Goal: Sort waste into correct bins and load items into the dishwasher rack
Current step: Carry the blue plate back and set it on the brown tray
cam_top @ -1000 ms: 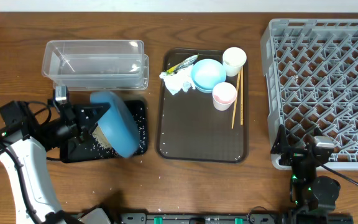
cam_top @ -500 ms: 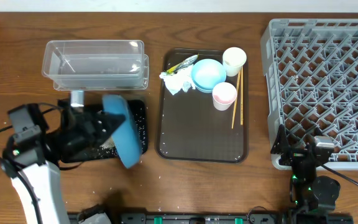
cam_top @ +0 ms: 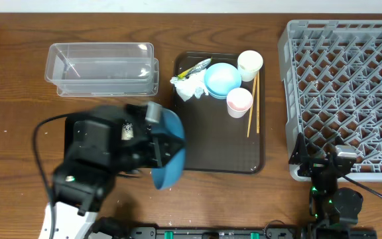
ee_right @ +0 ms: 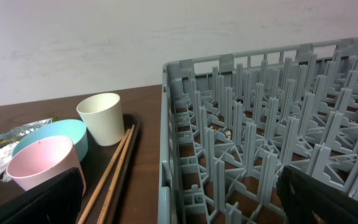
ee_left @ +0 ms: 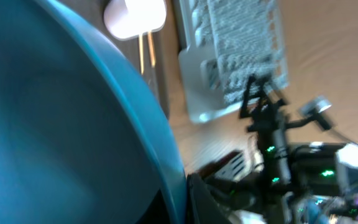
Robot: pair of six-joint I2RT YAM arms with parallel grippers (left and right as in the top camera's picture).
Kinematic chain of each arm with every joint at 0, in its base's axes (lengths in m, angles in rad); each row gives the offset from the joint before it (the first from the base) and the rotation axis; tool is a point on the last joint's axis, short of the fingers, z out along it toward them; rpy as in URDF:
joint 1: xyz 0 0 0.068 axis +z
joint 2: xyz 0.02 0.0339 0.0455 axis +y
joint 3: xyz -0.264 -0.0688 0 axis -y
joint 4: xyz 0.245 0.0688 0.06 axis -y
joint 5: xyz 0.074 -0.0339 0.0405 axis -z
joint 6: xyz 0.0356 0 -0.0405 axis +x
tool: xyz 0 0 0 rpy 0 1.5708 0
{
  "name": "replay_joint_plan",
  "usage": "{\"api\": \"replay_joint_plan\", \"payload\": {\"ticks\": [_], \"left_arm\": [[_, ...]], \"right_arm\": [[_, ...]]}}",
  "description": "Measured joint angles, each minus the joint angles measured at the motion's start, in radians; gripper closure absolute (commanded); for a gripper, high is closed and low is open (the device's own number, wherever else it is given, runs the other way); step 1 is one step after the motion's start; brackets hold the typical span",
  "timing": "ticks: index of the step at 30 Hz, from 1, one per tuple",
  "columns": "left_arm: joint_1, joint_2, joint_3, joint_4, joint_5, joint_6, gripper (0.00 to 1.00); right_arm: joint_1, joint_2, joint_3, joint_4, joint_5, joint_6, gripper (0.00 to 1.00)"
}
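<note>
The near part of the serving tray (cam_top: 217, 156) is empty, so my left gripper should move over it, turn the plate level and lower the plate before opening.
My left gripper (cam_top: 159, 151) is shut on the rim of the wide dark-blue plate (cam_top: 169, 151). It holds the plate tilted on edge above the left edge of the brown serving tray (cam_top: 217, 156). In the left wrist view the plate (ee_left: 61, 124) fills much of the frame, with my finger (ee_left: 184, 198) on its rim. The black tray is mostly hidden under my left arm; a small patch of rice (cam_top: 128, 129) shows. The clear tub (cam_top: 101, 66) stands at the back left. My right gripper (ee_right: 179, 202) is open and empty at the grey rack's (cam_top: 350, 86) front left corner.
On the serving tray's far end lie the crumpled napkin (cam_top: 190, 87), yellow-green wrapper (cam_top: 194, 68), light-blue bowl (cam_top: 222, 78), white cup (cam_top: 250, 64), pink cup (cam_top: 239, 101) and chopsticks (cam_top: 252, 106). Stray rice grains lie on the table near its front edge.
My left arm has swung to the right with the dark-blue plate, from over the black tray to the serving tray's left edge. The right arm has not moved.
</note>
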Motion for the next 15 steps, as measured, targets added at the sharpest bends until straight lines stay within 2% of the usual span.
{"api": "replay_joint_plan", "payload": {"ticks": [7, 11, 15], "left_arm": [[-0.346, 0.171, 0.0, 0.132, -0.351, -0.085, 0.93], [-0.433, 0.319, 0.0, 0.24, -0.484, -0.101, 0.93], [-0.465, 0.458, 0.0, 0.327, -0.538, -0.109, 0.93]], "right_arm": [[0.0, 0.0, 0.0, 0.0, 0.0, 0.0, 0.01], [0.0, 0.0, 0.0, 0.0, 0.0, 0.0, 0.01], [0.0, 0.0, 0.0, 0.0, 0.0, 0.0, 0.01]]}}
